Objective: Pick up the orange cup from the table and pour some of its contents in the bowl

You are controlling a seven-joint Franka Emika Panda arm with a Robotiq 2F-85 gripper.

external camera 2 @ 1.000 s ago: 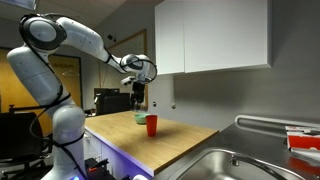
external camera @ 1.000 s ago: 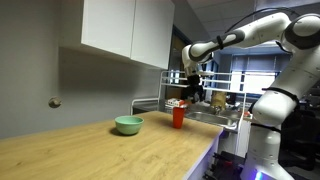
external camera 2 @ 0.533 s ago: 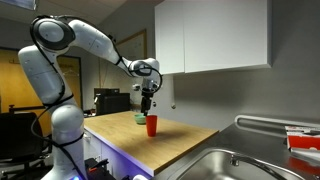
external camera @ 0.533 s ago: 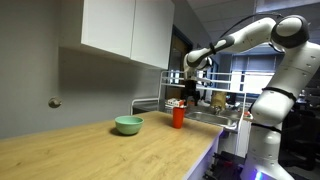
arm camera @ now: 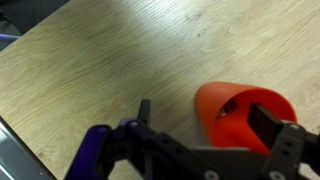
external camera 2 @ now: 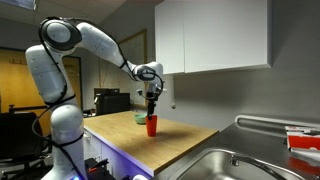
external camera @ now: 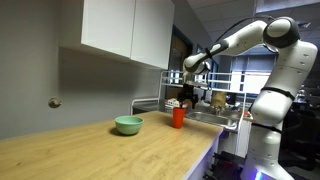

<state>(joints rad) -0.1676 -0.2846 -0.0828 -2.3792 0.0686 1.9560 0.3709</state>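
My gripper goes down over the cup's rim next, to get one finger inside and one outside the orange cup (external camera: 178, 117), then closes on the cup's side.
The orange cup (external camera: 178, 117) stands upright on the light-wood table (external camera: 100, 155), also seen in an exterior view (external camera 2: 152, 125). The mint-green bowl (external camera: 128, 125) sits beside it, partly hidden behind the cup in an exterior view (external camera 2: 140, 118). My gripper (external camera: 187, 98) hangs just above the cup in both exterior views (external camera 2: 152, 105). In the wrist view the gripper (arm camera: 205, 118) is open. One finger (arm camera: 145, 110) is outside the cup (arm camera: 225, 105). The other finger (arm camera: 265, 122) is over the cup's mouth. Something small lies inside the cup.
White wall cabinets (external camera: 125, 30) hang above the counter. A metal dish rack with items (external camera: 205, 100) stands just behind the cup. A steel sink (external camera 2: 250, 165) lies at the counter's end. The table edge (arm camera: 20, 120) shows in the wrist view.
My gripper has moved sideways toward the cup and now hangs right over it. The cup and bowl have not moved.
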